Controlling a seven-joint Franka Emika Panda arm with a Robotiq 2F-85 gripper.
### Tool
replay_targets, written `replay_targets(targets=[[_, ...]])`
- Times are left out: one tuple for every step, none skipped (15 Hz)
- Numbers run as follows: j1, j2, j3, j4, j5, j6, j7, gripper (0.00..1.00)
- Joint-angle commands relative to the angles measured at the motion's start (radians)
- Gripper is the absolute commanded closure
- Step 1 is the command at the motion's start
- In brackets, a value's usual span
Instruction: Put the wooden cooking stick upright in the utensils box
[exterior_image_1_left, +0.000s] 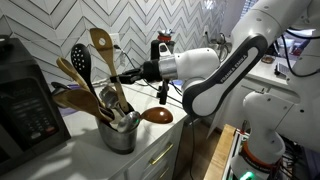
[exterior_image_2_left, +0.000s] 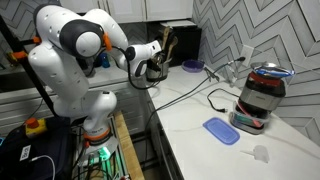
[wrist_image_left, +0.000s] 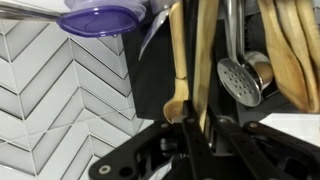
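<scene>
The stick's paddle head is still high above the other utensils, so the robot's gripper needs to go down toward the silver canister's opening (exterior_image_1_left: 121, 121) below it and let go.
The utensils box (exterior_image_1_left: 119, 137) is a short silver canister on the counter, holding several tall utensils. The wooden cooking stick (exterior_image_1_left: 101, 43) stands upright in it, its pale paddle head with the oval hole on top. My gripper (exterior_image_1_left: 124, 77) reaches in from the right and is shut on its slim handle. In the wrist view the fingers (wrist_image_left: 190, 122) clamp the pale handle (wrist_image_left: 191, 60), and the canister is out of view. In an exterior view the gripper (exterior_image_2_left: 152, 63) sits at the counter's far end, with the canister visible beside it.
A black perforated spoon (exterior_image_1_left: 79, 58) and other wooden utensils share the canister. A dark brown round spoon (exterior_image_1_left: 157, 116) sticks out of the canister over its side. A black appliance (exterior_image_1_left: 25, 105) stands near it. A blender (exterior_image_2_left: 261, 95), blue lid (exterior_image_2_left: 220, 130) and purple bowl (exterior_image_2_left: 190, 65) are on the counter.
</scene>
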Motion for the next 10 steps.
replay_targets(targets=[[-0.021,0.055,0.068,0.004,0.148,-0.009,0.0,0.97],[-0.02,0.059,0.083,0.005,0.175,-0.02,-0.01,0.97],[-0.02,0.055,0.096,0.004,0.186,-0.043,-0.026,0.97],[-0.017,0.042,0.101,0.001,0.177,-0.075,-0.035,0.97],[-0.016,0.037,0.109,-0.002,0.171,-0.101,-0.043,0.97],[-0.019,0.028,0.115,-0.005,0.164,-0.14,-0.056,0.97],[-0.027,0.025,0.125,-0.003,0.168,-0.161,-0.073,0.97],[-0.036,0.017,0.134,-0.004,0.164,-0.193,-0.094,0.97],[-0.049,0.012,0.147,-0.003,0.169,-0.225,-0.112,0.97],[-0.055,0.005,0.152,-0.001,0.162,-0.252,-0.121,0.97]])
